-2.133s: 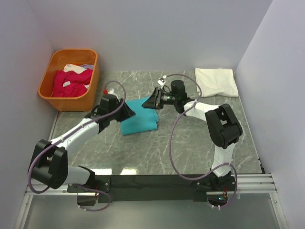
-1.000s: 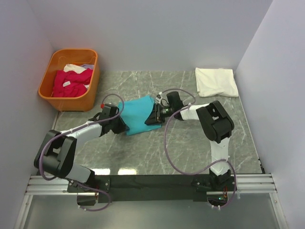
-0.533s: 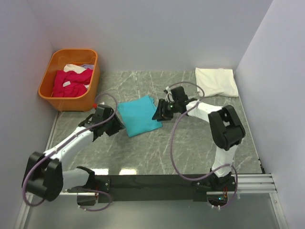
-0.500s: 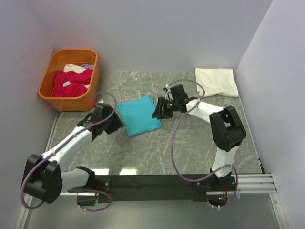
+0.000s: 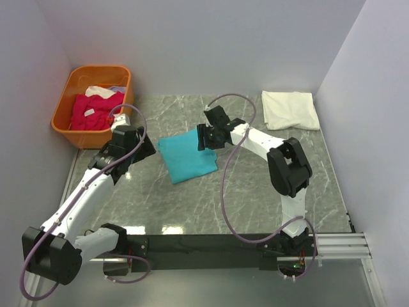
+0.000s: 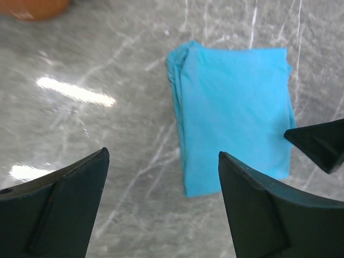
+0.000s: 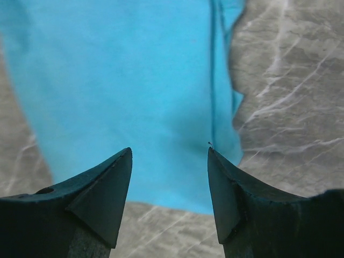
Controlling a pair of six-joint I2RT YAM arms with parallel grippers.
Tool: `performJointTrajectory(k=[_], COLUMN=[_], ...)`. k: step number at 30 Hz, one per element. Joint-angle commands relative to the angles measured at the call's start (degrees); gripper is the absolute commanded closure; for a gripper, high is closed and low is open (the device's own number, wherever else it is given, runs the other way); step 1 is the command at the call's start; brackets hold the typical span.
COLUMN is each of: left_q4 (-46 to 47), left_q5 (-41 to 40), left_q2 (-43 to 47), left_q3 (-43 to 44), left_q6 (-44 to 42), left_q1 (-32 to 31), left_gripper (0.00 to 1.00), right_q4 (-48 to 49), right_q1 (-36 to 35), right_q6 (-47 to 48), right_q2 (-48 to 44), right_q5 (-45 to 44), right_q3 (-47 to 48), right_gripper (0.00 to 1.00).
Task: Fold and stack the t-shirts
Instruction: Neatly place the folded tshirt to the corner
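Note:
The teal t-shirt's layered edge (image 5: 213,155) (image 7: 224,141) is below the robot's open right gripper, so the right gripper will go down slightly, back onto it, and close on those stacked layers.
A folded teal t-shirt (image 5: 186,158) lies flat on the marble table, free of both grippers; it also shows in the left wrist view (image 6: 234,113) and the right wrist view (image 7: 123,80). My left gripper (image 5: 147,147) (image 6: 162,153) hovers open just left of it, nothing between the fingers. My right gripper (image 5: 203,138) (image 7: 169,150) stands open over the shirt's far right edge, holding nothing. A folded white t-shirt (image 5: 291,109) rests at the back right. Magenta t-shirts (image 5: 96,110) lie crumpled in the basket.
The orange plastic basket (image 5: 89,137) stands at the back left by the wall, close behind the left wrist. One right finger (image 6: 322,142) pokes into the left wrist view. Walls close in on the left, back and right.
Both grippers have opened and let go of the teal shirt. The left one has drawn back to the left and up; the right one has shifted toward the shirt's far edge.

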State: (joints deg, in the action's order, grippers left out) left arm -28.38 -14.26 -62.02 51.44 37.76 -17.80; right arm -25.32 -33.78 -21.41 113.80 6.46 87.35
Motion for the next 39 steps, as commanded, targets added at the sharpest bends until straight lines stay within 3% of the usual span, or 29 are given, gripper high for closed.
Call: performJointTrajectory(k=[1,11,16,22,30,39], left_q4=[3.6,7.6,7.6,7.3,7.3,7.6], left_q5=[-4.5,-5.7,-5.2,-5.1,-5.6,-4.5], left_q2=[3.0,5.2,4.9,4.8,5.2,3.7], left_q3=[1.7,-4.4,-4.6,-4.8,-5.1,-5.3], left_q6=[-6.1,-7.9,-8.4,-8.6,-8.8,-9.1], left_q1=[0.5,1.8,2.2,2.3,2.5,2.6], left_gripper=[0.12,0.12,0.12,0.12,0.12,0.12], right_q4=[-2.2,-1.5,-2.8,-5.3,-6.1,-10.8], right_q1=[-0.4,-1.5,-3.5,-3.8,2.9,16.2], right_q6=[1.0,1.3,4.4,7.3,11.0,20.9], right_q2=[2.6,7.8,10.0,11.4,10.0,11.4], right_q5=[-5.8,-4.4,-0.8,3.9,5.2,2.5], right_q3=[3.4,3.4,4.1,6.8,9.7,20.3], right_gripper=[0.35,0.3,0.37,0.55,0.98,1.0])
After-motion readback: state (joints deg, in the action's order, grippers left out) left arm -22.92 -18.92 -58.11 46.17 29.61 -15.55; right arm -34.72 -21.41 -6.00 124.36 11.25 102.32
